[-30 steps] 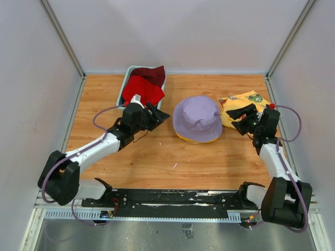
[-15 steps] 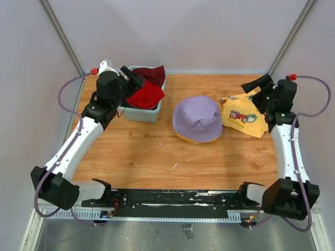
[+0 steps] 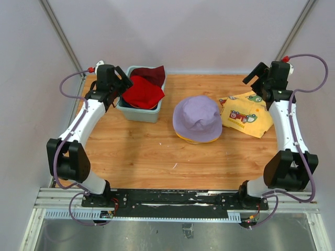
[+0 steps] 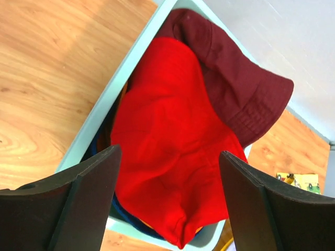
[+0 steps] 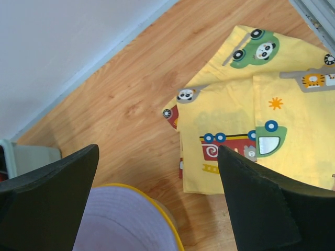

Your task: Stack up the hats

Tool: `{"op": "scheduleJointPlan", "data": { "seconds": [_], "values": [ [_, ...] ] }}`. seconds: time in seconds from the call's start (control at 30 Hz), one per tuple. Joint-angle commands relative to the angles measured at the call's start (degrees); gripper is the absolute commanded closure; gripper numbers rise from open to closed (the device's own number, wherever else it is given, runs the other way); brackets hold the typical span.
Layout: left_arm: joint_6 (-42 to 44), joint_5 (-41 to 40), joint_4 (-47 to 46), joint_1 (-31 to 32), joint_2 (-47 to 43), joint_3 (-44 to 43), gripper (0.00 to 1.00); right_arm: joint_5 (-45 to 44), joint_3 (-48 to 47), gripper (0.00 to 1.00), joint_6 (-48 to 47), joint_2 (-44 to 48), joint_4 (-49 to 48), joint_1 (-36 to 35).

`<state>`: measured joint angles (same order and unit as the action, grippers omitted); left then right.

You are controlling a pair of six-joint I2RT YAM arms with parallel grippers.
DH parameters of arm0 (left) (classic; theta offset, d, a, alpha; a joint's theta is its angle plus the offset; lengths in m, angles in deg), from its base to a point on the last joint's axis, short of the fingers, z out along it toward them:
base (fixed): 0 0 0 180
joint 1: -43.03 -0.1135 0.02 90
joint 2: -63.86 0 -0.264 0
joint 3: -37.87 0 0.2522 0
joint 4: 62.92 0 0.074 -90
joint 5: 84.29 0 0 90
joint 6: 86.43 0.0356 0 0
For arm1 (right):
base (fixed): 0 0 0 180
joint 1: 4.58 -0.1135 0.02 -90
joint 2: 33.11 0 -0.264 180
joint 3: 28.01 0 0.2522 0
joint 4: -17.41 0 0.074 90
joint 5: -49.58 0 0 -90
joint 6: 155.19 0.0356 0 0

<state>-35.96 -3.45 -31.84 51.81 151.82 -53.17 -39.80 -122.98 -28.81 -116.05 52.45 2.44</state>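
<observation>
I should lower my left gripper and move it slightly back, to the red hat's near edge (image 3: pixel 137 103) (image 4: pixel 142 203).
A lavender hat (image 3: pixel 197 117) lies on a yellow hat (image 3: pixel 198 139) in the middle of the table; only the yellow rim shows. It also shows in the right wrist view (image 5: pixel 123 222). A red hat (image 3: pixel 142 92) and a maroon hat (image 3: pixel 155 73) fill the teal tub (image 3: pixel 140 114), with navy and orange fabric under them (image 4: pixel 123 214). My left gripper (image 3: pixel 124 82) is open and empty, raised above the tub's left side, over the red hat (image 4: pixel 172 141). My right gripper (image 3: pixel 253 77) is open and empty, raised at the back right.
A flat yellow cloth with car prints (image 3: pixel 246 113) lies right of the stacked hats and shows in the right wrist view (image 5: pixel 251 130). The grey enclosure walls stand close behind both grippers. The wooden table (image 3: pixel 157 157) runs to the black rail at the front.
Both arms have risen and swung outward toward the back. The left gripper went from low beside the tub to above its left side. The right gripper lifted off the cloth.
</observation>
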Motion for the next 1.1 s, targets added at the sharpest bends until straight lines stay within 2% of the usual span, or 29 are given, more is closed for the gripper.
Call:
{"op": "scheduleJointPlan", "data": {
  "seconds": [0.0,0.13,0.47,0.57,0.7,1.07],
  "values": [
    [-2.59,1.99,-1.11,0.18,-4.09,2.04,0.2,-3.64,-1.3,0.05,-2.57,-0.13,0.62,-0.97],
    [-2.5,1.86,-2.9,0.53,-6.79,4.76,0.2,-3.34,2.29,0.06,-1.87,1.36,-3.34,-1.76],
    [-3.17,3.09,0.5,4.07,-8.1,8.35,0.28,-3.08,1.14,0.07,-3.95,3.87,0.88,-2.85],
    [-2.86,2.6,2.67,4.61,-7.66,8.17,0.29,-2.78,0.9,0.07,-3.74,4.34,0.83,-2.94],
    [-3.23,2.2,1.18,4.74,-8.92,10.92,0.29,-2.68,1.28,0.07,-3.77,4.6,0.92,-3.31],
    [-3.23,3.07,-0.98,4.85,-5.19,11.47,0.34,-2.61,2.46,0.07,-3.78,5.42,0.81,-3.42]
  ]
}}
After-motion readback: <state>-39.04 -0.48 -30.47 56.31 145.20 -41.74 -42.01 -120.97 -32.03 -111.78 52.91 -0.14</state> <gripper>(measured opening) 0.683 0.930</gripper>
